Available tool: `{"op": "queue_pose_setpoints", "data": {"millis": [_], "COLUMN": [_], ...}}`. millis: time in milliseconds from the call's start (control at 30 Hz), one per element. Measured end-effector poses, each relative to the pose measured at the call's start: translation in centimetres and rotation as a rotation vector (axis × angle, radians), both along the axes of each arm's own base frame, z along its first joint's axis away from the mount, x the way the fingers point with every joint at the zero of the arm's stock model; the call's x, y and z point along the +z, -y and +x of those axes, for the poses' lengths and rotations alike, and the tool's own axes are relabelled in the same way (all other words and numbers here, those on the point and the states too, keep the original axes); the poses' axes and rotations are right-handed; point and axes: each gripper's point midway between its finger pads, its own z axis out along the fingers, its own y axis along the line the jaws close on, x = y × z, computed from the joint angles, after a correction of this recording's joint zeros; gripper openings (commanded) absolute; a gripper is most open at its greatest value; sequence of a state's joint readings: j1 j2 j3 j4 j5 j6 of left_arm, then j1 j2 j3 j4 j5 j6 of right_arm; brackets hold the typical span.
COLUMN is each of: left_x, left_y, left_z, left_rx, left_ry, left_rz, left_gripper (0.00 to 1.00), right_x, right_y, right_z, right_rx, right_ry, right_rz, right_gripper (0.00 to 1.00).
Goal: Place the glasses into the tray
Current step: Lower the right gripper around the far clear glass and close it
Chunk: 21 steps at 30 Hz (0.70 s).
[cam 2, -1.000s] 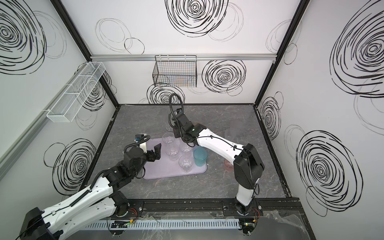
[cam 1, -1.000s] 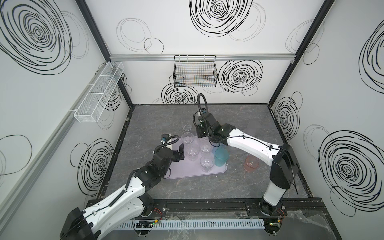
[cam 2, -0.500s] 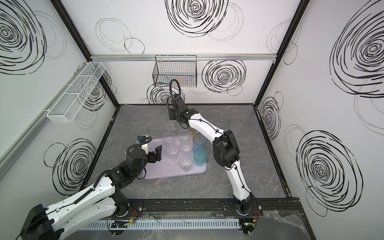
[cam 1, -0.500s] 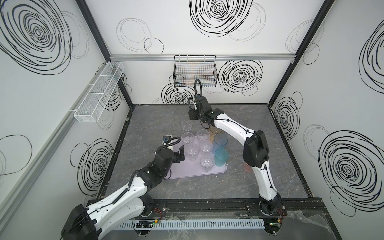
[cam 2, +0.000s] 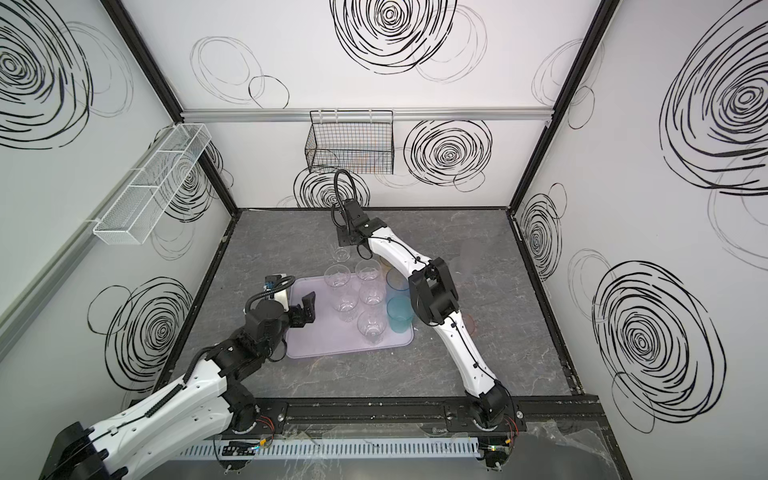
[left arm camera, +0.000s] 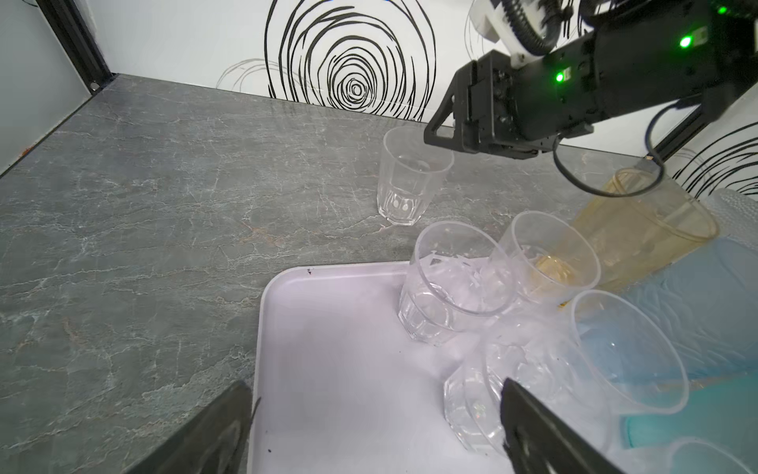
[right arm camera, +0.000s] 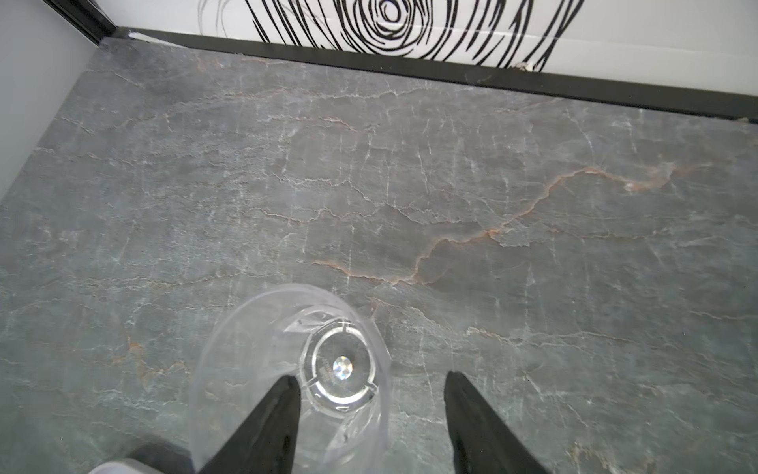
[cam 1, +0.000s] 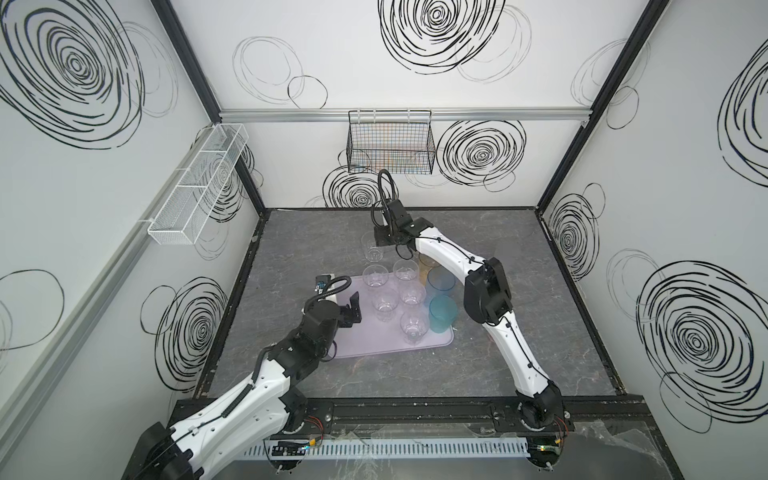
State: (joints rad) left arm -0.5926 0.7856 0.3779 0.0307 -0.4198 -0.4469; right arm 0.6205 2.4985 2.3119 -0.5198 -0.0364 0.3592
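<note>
I will lower my right gripper astride the clear glass's rim (right arm camera: pixel 384 379) and close there, as one finger is already over the glass's opening and the other outside it.
The lilac tray (cam 1: pixel 365 347) lies mid-table. On it stand several clear glasses (cam 1: pixel 385 305) and a teal one (cam 1: pixel 443 313), with a blue glass (cam 1: pixel 440 280) and an amber one (left arm camera: pixel 648 230) at its right rim. One clear glass (cam 1: pixel 370 247) stands alone on the table behind the tray. My right gripper (cam 1: pixel 383 242) hovers open over its rim. In the right wrist view one finger (right arm camera: pixel 270 427) sits over the glass's mouth (right arm camera: pixel 295 369) and the other outside. My left gripper (cam 1: pixel 352 311) is open and empty above the tray's left part (left arm camera: pixel 328 349).
A black wire basket (cam 1: pixel 390 145) hangs on the back wall and a white mesh basket (cam 1: pixel 199 187) on the left wall. A pink glass rim (cam 2: pixel 470 323) peeks out beside the right arm's elbow. Bare table runs along the back wall.
My right gripper let go of a clear glass at the tray's back edge, opened, and moved back and left over the lone glass. The left arm has barely shifted.
</note>
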Motion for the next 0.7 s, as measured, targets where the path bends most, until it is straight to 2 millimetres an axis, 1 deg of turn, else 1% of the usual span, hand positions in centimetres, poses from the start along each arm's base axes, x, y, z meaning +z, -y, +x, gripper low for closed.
{"op": "queue_pose_setpoints", "data": {"millis": [167,433,567,700], "left_x": [-0.4,-0.6,-0.4,-0.2], "left_y": [-0.1,-0.1,-0.1,-0.2], "left_z": [-0.1,-0.1,-0.2,-0.2], "left_rx": [0.004,0.006,0.006,0.01], "left_ry": [-0.003,-0.003,0.001,0.01], "left_rz": [-0.006,-0.011,-0.013,-0.017], "left_gripper": [0.97,0.97,0.96,0.96], "right_x": [-1.4,-1.5,-1.4,-1.4], "right_y": [0.6,0.6,0.6,0.6], "right_z": [0.4,0.5,0.5,0.5], "right_rx": [-0.006,-0.008,-0.007,-0.007], "right_ry": [-0.03,-0.041,-0.042,-0.042], "right_rz": [0.005,0.028,0.031,0.032], "right_gripper": [0.43,0.15,0.08,0.04]}}
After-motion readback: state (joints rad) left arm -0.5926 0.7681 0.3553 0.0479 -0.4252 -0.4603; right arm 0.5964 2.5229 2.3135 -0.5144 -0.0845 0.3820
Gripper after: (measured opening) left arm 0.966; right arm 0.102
